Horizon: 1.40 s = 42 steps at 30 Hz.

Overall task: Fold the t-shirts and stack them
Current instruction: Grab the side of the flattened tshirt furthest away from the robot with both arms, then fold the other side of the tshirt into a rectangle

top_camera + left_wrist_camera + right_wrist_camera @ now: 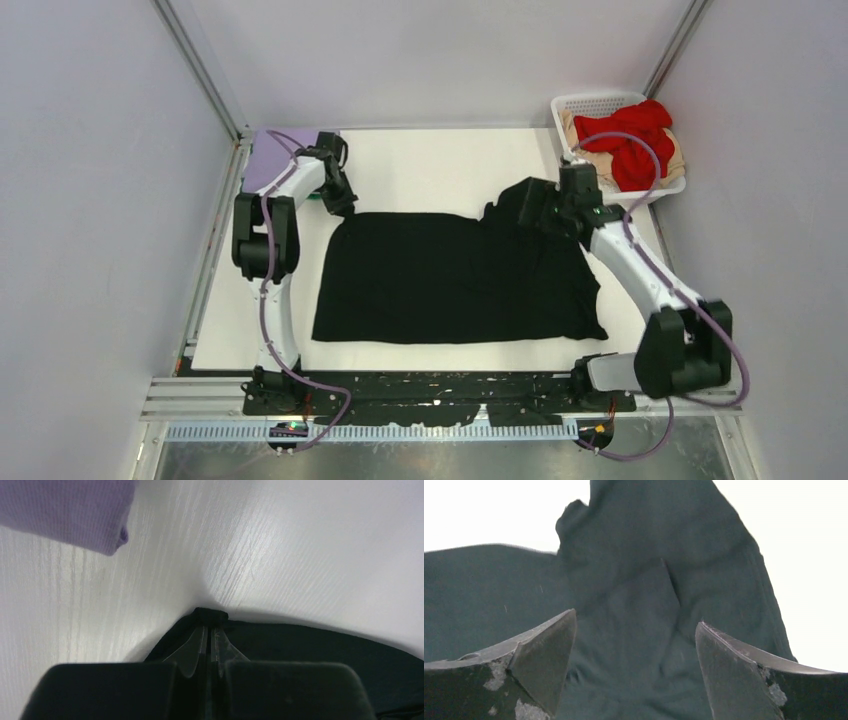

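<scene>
The other is held, so my right gripper will next reach outward and lower onto the shirt's far corner near the basket.
A black t-shirt [455, 278] lies spread on the white table [430, 165]. My left gripper [341, 203] is shut on its far left corner, and the pinched black edge [210, 616] shows between the dark grey fingertips in the left wrist view. My right gripper [548, 215] is open just above the shirt's bunched far right part [644, 590], with fabric between its fingers [544, 655]. A folded lavender t-shirt [272, 158] lies at the far left corner and also shows in the left wrist view [65, 512]. A red t-shirt [632, 140] and a beige one [672, 160] lie in the basket.
A white lattice basket [590, 105] stands at the far right corner of the table. Grey walls with metal rails close in the left, back and right sides. A black base rail [440, 392] runs along the near edge.
</scene>
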### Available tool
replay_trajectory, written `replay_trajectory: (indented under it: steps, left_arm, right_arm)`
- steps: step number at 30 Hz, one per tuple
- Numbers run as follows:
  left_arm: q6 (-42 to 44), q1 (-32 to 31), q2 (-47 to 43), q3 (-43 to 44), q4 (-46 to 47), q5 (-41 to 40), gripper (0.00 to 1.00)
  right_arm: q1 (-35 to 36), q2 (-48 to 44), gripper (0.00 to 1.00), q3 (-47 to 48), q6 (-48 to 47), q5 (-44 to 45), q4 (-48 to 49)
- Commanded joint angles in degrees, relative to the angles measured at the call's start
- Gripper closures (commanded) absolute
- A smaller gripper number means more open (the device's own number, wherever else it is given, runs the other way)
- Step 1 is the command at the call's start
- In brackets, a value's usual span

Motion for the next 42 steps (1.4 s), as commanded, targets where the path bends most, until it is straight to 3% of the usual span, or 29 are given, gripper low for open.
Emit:
replay_trajectory:
  steps: [1, 5, 10, 16, 27, 30, 36, 42]
  left_arm:
    - [1.4, -0.4, -5.5, -3.0, 1.4, 1.1, 1.0]
    - [-0.1, -0.6, -8.6, -6.4, 3.7, 2.3, 1.0]
    - [-0.4, -1.6, -10.2, -8.4, 4.7, 3.5, 1.0]
    - [-1.2, -1.8, -10.7, -9.2, 4.8, 3.6, 1.0]
    - [-1.6, -1.8, -12.2, -10.4, 4.1, 2.7, 1.0]
    - [-1.6, -1.8, -13.1, -11.0, 4.2, 2.4, 1.0]
    - [-1.7, -1.8, -14.3, -11.3, 4.2, 2.7, 1.0]
    - [-0.7, -2.4, -17.8, -14.1, 5.0, 2.6, 1.0]
  right_arm:
    - [2.1, 17.7, 0.02, 17.9, 0.5, 7.8, 2.6]
    - [2.7, 35.3, 0.0, 34.5, 1.2, 10.0, -0.5]
    - [2.7, 53.4, 0.09, 56.4, 1.5, 10.6, -8.1]
    - [2.8, 64.1, 0.2, 67.7, 1.3, 12.2, -12.5]
    - [4.0, 63.7, 0.57, 61.5, 2.2, 16.3, -15.3]
    - [4.0, 62.1, 0.62, 58.5, 3.6, 18.3, -15.4]
    - [3.9, 59.5, 0.92, 55.2, 5.5, 18.6, -12.7]
    - [4.3, 51.3, 0.95, 49.6, 4.4, 18.7, -6.0]
